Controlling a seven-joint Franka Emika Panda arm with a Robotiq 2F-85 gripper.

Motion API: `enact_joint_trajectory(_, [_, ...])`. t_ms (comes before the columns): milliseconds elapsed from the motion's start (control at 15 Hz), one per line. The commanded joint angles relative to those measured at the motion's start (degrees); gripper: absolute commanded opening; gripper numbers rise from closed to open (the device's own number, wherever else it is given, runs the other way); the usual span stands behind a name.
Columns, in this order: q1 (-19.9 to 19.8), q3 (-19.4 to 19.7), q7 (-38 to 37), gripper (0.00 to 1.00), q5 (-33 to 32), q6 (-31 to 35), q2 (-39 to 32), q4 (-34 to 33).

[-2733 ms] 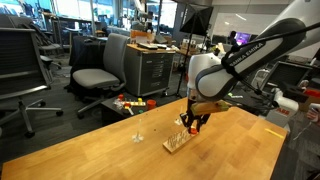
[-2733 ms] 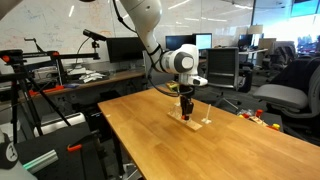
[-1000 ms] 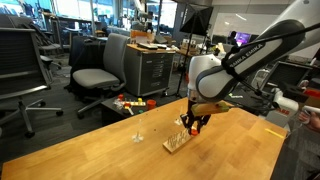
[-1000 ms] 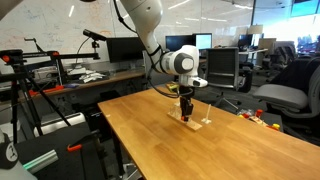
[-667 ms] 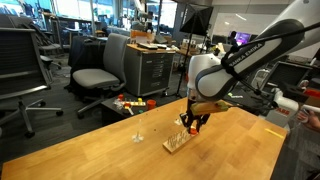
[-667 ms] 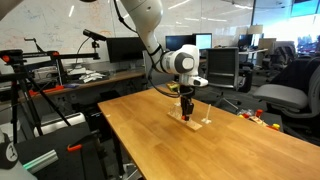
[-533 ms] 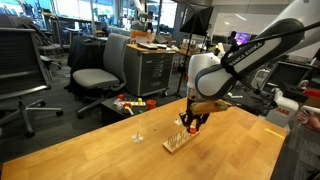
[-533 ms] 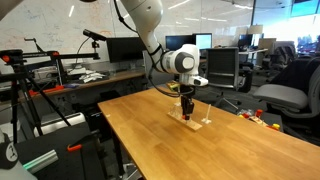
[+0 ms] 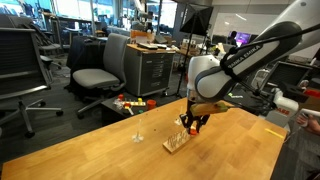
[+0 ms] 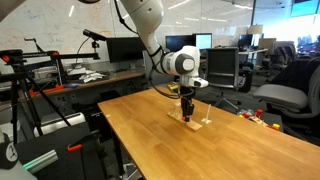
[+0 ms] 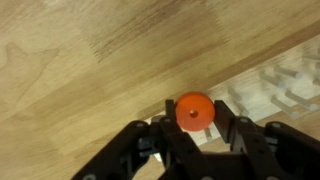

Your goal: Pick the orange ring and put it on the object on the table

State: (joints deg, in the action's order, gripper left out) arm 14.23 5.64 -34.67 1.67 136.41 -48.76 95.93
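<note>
I should lower my gripper slightly down with the orange ring and let the ring go, since it already hangs over the pegged end of the board (image 9: 177,143) (image 11: 208,132).
In the wrist view my gripper (image 11: 195,113) is shut on the orange ring (image 11: 194,111), a small flat orange-red disc with a tiny hole, held between the two black fingers. The light-wood board with thin upright pegs (image 11: 275,85) lies just beyond and to the right. In both exterior views the gripper (image 9: 193,124) (image 10: 187,108) hangs straight down over the board (image 9: 177,143) (image 10: 195,121), its fingertips level with the pegs. The ring is plain to see between the fingers in the exterior views.
A lone thin stick on a tiny pale base (image 9: 138,131) stands on the wooden table (image 9: 120,155) beside the board. Office chairs (image 9: 95,70) and desks stand beyond the table's far edge. A person's hand (image 9: 308,118) shows at the right border.
</note>
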Motion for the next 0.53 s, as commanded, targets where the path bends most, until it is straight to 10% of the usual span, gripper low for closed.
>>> enact_joint_trajectory(0, [-1.07,-0.64,0.71,0.18,0.49,-0.54,-1.15,-1.63])
enact_joint_trajectory(467, [-1.30,-0.65,0.77,0.18,0.43,-0.80,-1.81,-2.65])
